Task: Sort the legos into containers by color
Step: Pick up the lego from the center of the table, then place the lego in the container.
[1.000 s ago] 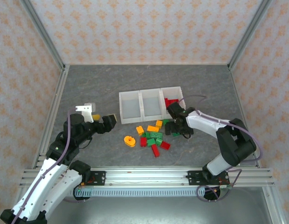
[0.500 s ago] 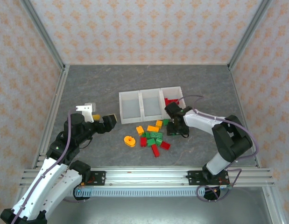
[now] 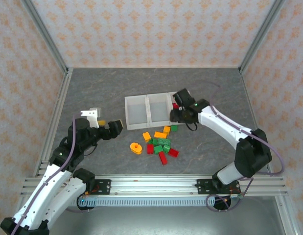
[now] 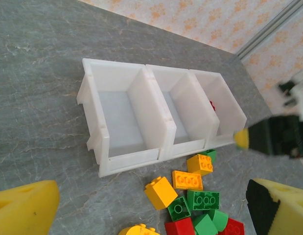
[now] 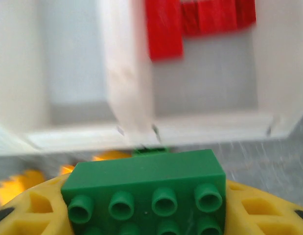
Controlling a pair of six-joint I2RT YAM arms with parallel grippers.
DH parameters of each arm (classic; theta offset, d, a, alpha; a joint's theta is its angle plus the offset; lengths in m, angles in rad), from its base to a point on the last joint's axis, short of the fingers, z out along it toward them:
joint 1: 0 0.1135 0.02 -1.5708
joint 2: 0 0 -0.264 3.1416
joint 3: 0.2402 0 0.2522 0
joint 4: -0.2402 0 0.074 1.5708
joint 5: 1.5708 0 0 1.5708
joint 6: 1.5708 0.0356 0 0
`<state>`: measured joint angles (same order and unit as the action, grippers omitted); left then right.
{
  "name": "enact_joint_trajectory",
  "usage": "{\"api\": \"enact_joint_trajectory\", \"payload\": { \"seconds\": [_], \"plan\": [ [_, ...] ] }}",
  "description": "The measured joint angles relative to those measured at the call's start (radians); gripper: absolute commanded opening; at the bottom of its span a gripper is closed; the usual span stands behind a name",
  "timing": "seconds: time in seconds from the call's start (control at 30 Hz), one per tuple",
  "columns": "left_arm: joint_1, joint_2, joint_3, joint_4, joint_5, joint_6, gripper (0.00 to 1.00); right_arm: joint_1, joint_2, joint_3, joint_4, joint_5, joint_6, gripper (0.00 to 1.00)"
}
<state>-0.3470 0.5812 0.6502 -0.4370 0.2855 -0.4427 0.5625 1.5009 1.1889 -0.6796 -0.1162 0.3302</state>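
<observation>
Red bricks are in the neighboring bin, so my right gripper needs to move outward past the divider and over the bare middle bin (image 5: pixel 75 61) to let go of the green brick (image 5: pixel 146 188).
My right gripper (image 3: pixel 176 114) is shut on a green four-by-two brick (image 5: pixel 146 188) and hangs over the front wall of the containers (image 3: pixel 136 126), near the divider between the middle and right bins. Red bricks (image 5: pixel 190 19) lie in the right bin (image 3: pixel 179 105); the left and middle bins look bare. The loose legos (image 3: pixel 161 143), red, green and orange-yellow, lie in a pile just in front of the bins. The round orange piece (image 3: pixel 136 147) sits left of the pile. My left gripper (image 3: pixel 115 127) stands open left of the pile, holding nothing.
Metal frame rails (image 3: pixel 58 112) and patterned walls close in the grey table on three sides. Bare table surface lies behind the bins and to the far right. In the left wrist view, the right arm's dark gripper (image 4: pixel 273 137) hangs beside the right bin (image 4: pixel 224 105).
My right gripper has risen from the pile with the green brick and swung back and left to the bins' front wall. The left arm has not moved.
</observation>
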Motion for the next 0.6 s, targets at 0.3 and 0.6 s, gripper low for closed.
{"api": "enact_joint_trajectory", "payload": {
  "seconds": [0.3,0.6],
  "plan": [
    [0.0,0.01,-0.006,0.0,0.025,0.0,0.99,0.0,0.259,0.348,0.111,-0.035,-0.002,0.34],
    [0.0,0.01,-0.006,0.002,0.047,0.006,0.99,0.0,0.48,0.422,0.122,-0.072,-0.006,0.52]
  ]
}}
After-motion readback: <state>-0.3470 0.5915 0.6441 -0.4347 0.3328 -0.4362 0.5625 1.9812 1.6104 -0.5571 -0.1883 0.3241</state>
